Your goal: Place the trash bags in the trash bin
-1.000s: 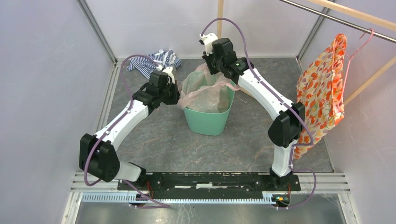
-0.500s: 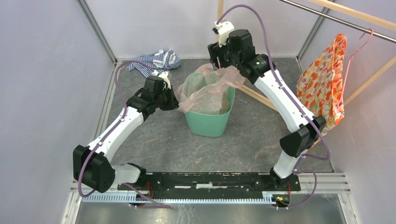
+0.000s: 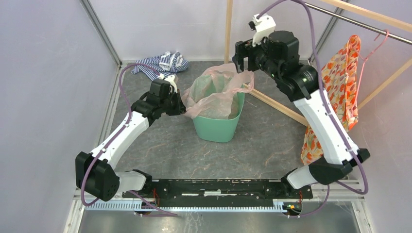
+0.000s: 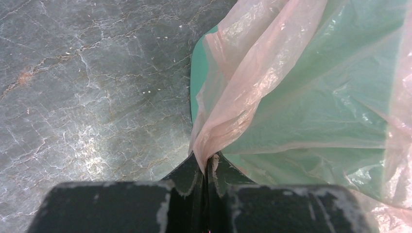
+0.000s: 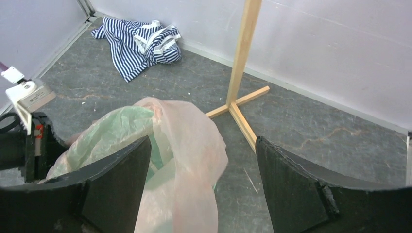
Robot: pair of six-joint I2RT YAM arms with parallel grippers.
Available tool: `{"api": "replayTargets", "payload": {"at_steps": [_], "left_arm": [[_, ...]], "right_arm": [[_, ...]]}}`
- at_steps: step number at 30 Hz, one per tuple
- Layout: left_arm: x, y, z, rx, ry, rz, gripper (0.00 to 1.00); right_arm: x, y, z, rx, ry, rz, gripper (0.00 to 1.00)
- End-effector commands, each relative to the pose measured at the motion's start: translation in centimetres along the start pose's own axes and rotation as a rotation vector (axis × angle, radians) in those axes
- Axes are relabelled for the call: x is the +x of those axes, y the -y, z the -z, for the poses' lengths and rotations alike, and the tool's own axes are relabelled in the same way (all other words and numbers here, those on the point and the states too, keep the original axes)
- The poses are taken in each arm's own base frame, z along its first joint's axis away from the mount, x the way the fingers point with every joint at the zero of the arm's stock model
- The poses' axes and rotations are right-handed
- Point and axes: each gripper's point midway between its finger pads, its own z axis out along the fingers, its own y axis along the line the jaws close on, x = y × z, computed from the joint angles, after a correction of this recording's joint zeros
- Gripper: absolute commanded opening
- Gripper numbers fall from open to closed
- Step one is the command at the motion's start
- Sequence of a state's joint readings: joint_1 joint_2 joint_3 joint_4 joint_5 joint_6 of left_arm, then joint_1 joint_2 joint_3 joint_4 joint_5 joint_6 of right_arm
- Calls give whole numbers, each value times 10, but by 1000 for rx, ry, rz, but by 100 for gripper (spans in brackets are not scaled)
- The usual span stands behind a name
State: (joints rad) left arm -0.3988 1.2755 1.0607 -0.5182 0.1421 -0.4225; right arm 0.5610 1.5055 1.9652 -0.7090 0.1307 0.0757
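Observation:
The bag's flap hangs past the bin's rim (image 4: pixel 195 82). I should move my right gripper down and back to that flap's edge next.
The mint-green trash bin (image 3: pixel 216 127) stands mid-floor. The pale pink trash bag (image 3: pixel 217 90) lies crumpled over its mouth, one flap draped past the far right rim. At the bin's left rim, my left gripper (image 3: pixel 184 108) is shut on the bag's edge. The left wrist view shows the jaws pressed together (image 4: pixel 209 158) on a pinch of the bag (image 4: pixel 252 82) beside the bin rim (image 4: pixel 195 82). Higher up, beyond the bin's far right side, my right gripper (image 3: pixel 244 61) hangs open. In its wrist view the right gripper (image 5: pixel 201 141) holds nothing, the bag (image 5: pixel 187 126) below.
A blue-white striped cloth (image 3: pixel 161 62) lies at the back left corner. A wooden stand (image 3: pixel 228 29) with floor struts (image 5: pixel 241 119) rises behind the bin. An orange floral garment (image 3: pixel 335 87) hangs on a pink hanger at the right. Walls enclose three sides.
My right gripper opened, let go of the bag's far edge and rose up and to the right. The freed flap dropped over the bin's rim. The left gripper kept its grip.

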Motion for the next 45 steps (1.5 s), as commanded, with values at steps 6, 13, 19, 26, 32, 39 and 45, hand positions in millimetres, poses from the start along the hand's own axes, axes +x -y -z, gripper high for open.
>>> {"api": "replayTargets", "payload": {"at_steps": [6,13,19,26,32,39,45], "left_arm": [[-18,14,14,46,53,22,7],[-19,15,15,50,55,18,7],[-20,16,16,53,54,19,6],[-17,17,16,60,41,19,2],[-11,18,14,76,25,27,2],[-5,11,6,54,6,27,2],[-8,0,-6,-7,13,36,2]], "right_arm": [[25,2,57,-16,-25,-71,84],[48,-17,79,-124,-41,-138,72],[89,-17,89,-119,-95,-166,26],[161,-14,101,-106,-211,-173,1],[220,-12,108,-94,-312,-158,0],[265,11,99,27,-382,-96,0],[285,37,87,184,-368,-72,0]]}}
